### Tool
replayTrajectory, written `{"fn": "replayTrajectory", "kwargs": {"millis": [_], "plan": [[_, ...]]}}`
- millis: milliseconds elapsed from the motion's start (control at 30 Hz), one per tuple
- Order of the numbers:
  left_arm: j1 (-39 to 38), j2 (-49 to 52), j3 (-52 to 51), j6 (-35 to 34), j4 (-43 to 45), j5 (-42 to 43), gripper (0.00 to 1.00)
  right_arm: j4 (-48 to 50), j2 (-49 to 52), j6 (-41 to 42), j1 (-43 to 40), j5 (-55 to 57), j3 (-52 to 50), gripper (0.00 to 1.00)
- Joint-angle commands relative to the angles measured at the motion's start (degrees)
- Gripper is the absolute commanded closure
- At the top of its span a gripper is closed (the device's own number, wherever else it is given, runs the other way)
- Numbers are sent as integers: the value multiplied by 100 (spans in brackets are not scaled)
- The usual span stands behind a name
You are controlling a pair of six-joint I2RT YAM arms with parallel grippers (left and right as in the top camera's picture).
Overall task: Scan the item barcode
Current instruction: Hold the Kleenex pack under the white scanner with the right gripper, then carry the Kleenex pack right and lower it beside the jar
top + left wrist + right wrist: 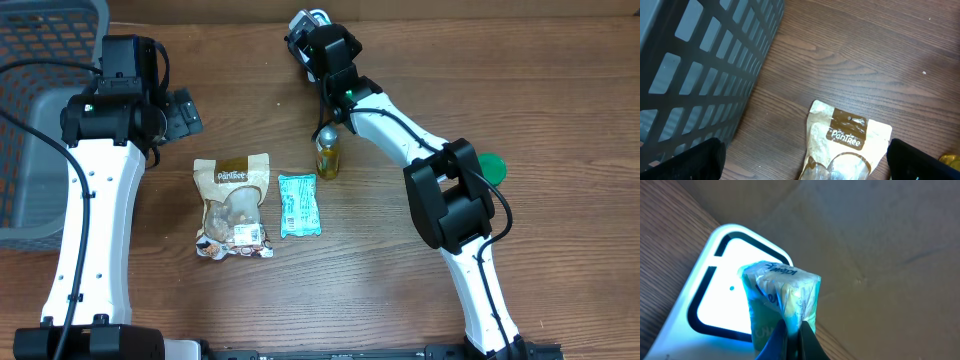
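Note:
I need to move my right gripper back and to its right in the overhead view, to the bare tabletop by the jar with the green lid. Then I should lower the packet and release it.
My right gripper is shut on the lower edge of a small teal and white packet, the item. It holds the packet upright, close in front of the scanner's lit white window. In the overhead view the right gripper is at the table's far edge, and the arm hides most of the packet and scanner. My left gripper is open and empty, near the basket. In the left wrist view its fingers stand wide apart above the top of a tan PanTree pouch.
A grey mesh basket fills the far left and shows in the left wrist view. On the table lie the PanTree pouch, a teal packet, a small yellow bottle and a white jar with a green lid.

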Motion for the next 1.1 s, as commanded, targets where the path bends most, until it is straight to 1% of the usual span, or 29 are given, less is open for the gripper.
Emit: {"fn": "replayTrajectory", "kwargs": {"millis": [0, 200, 367, 533, 733, 967, 1067], "plan": [[-11, -20, 26, 151, 4, -55, 0, -59, 59, 37, -35, 15, 103, 96], [-11, -20, 26, 149, 4, -55, 1, 42, 39, 74, -33, 131, 107, 96], [-11, -20, 26, 149, 4, -55, 1, -44, -330, 1123, -28, 227, 109, 96], [-11, -20, 26, 149, 4, -55, 1, -369, -890, 1488, -39, 227, 109, 96], [-11, -20, 26, 149, 4, -55, 1, -1812, -1729, 2461, -92, 229, 109, 96], [-11, -20, 26, 151, 4, -55, 0, -4293, -2277, 4470, -343, 192, 109, 96], [-11, -20, 26, 149, 4, -57, 0, -5263, -2277, 4806, -496, -214, 105, 96]]}}
